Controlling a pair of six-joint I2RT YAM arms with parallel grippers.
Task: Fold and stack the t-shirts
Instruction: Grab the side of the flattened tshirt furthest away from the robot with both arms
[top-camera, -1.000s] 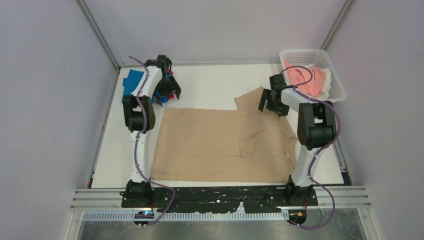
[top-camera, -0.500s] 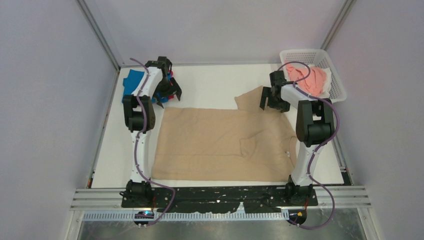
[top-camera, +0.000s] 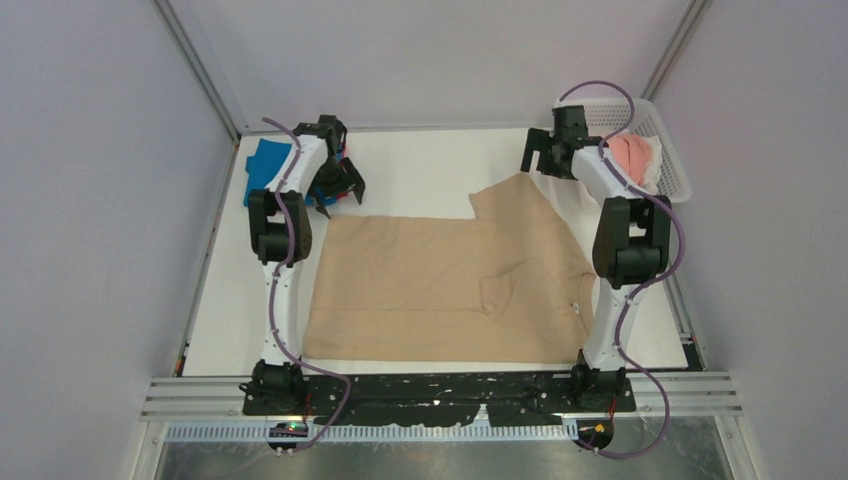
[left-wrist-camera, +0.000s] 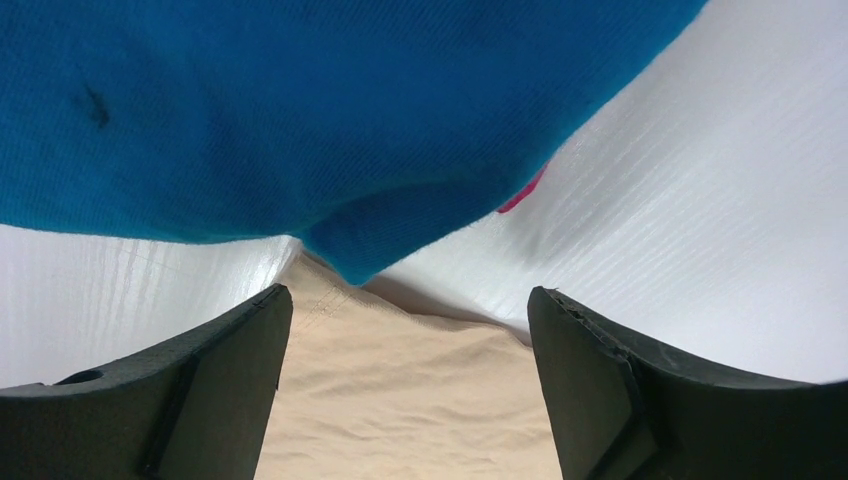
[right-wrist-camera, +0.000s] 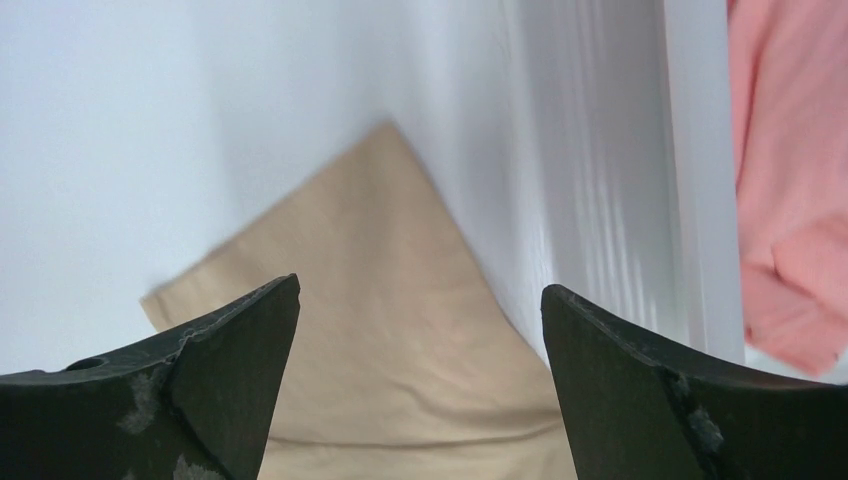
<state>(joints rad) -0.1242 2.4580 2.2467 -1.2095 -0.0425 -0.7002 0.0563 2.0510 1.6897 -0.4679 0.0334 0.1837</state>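
Observation:
My right gripper goes left in the top view next and lowers onto the tan sleeve's far corner (top-camera: 523, 177) (right-wrist-camera: 384, 148), which lies flat and uncovered below the gripper.
A large tan t-shirt (top-camera: 440, 280) lies spread flat mid-table, one sleeve pointing to the far right. My left gripper (top-camera: 335, 190) is open and empty over its far left corner (left-wrist-camera: 400, 400), beside a folded blue shirt (top-camera: 265, 165) that fills the top of the left wrist view (left-wrist-camera: 300, 110). A magenta sliver (left-wrist-camera: 520, 192) peeks from under the blue shirt. My right gripper (top-camera: 545, 160) is open and empty above the tan sleeve tip (right-wrist-camera: 390, 300). A salmon-pink shirt (top-camera: 635, 155) lies in the basket and also shows in the right wrist view (right-wrist-camera: 790, 200).
A white mesh basket (top-camera: 672, 165) stands at the far right corner, its rim (right-wrist-camera: 700, 200) close to my right gripper. White cloth (top-camera: 655, 170) lies under the pink shirt. Grey walls enclose the white table (top-camera: 420, 170) on three sides.
My right gripper has lifted off the tan sleeve and moved toward the far edge, beside the basket. My left gripper has barely moved.

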